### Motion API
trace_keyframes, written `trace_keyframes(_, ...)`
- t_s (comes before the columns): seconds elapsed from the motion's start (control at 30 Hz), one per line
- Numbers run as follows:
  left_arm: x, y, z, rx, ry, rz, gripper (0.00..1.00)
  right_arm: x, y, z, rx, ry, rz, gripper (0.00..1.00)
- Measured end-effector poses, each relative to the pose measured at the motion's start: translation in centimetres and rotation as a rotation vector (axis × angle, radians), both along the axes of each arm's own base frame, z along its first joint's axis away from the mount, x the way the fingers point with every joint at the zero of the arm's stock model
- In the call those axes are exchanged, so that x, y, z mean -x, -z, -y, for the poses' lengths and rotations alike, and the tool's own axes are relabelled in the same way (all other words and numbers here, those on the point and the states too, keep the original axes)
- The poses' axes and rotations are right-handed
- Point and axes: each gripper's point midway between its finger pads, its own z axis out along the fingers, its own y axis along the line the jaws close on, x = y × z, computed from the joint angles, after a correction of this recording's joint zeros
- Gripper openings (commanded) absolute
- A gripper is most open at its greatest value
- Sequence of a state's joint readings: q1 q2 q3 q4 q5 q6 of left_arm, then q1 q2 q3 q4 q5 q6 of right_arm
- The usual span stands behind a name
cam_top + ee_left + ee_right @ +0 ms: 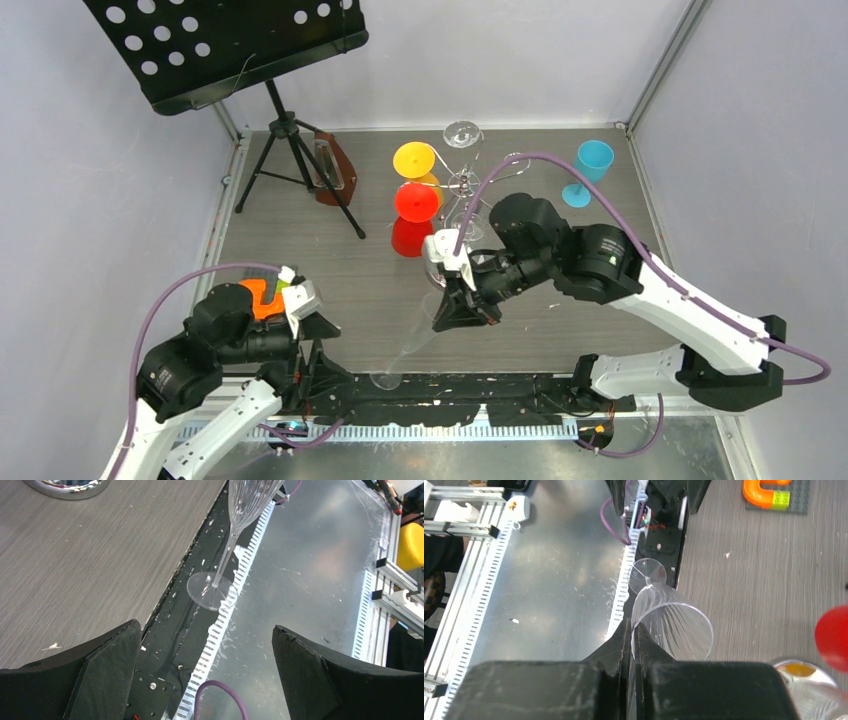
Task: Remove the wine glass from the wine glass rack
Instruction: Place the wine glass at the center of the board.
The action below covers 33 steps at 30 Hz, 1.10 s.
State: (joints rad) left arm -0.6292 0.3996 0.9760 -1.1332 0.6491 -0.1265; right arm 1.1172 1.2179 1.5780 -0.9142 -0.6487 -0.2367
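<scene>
The wine glass is already off the rack (462, 182), so I need to swing my right gripper around and outward and let go of the wine glass's rim over the tabletop (584, 216) beside the blue glass.
A clear ribbed wine glass (408, 342) leans in front of the arms, off the rack, with its foot (210, 591) low over the black strip at the table's near edge. My right gripper (632, 630) is shut on the bowl's rim (684, 611), one finger inside and one outside. My left gripper (207, 645) stands wide open a little short of the foot, holding nothing. The chrome wine glass rack (462, 182) stands at the back middle, with yellow, red and clear glasses around its arms. Its mirror base (67, 486) shows in the left wrist view.
A black music stand (250, 50) on a tripod fills the back left. A blue glass (590, 165) stands at the back right, a red cup (410, 237) by the rack. An orange piece (262, 297) lies near my left wrist. Metal channel (320, 570) runs below the table edge.
</scene>
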Motion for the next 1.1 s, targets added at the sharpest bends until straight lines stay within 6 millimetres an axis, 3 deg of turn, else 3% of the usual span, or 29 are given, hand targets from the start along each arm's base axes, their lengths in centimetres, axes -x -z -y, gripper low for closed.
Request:
trace_keyframes(0.23,-1.4,-0.5,0.1,0.008,-0.050,0.044,1.00,-0.4,2.6,4.3,0.115,0.178,-0.019,0.06)
trace_keyframes(0.57,-3.5,0.1,0.8,0.021,-0.120,0.057,1.00,-2.5,3.5,10.3,0.189,0.556,-0.048,0.06)
trace_keyframes(1.1,-4.9,0.6,1.1,0.057,-0.170,0.093,1.00,-13.6,7.6,19.2,0.420,1.236,-0.088,0.06)
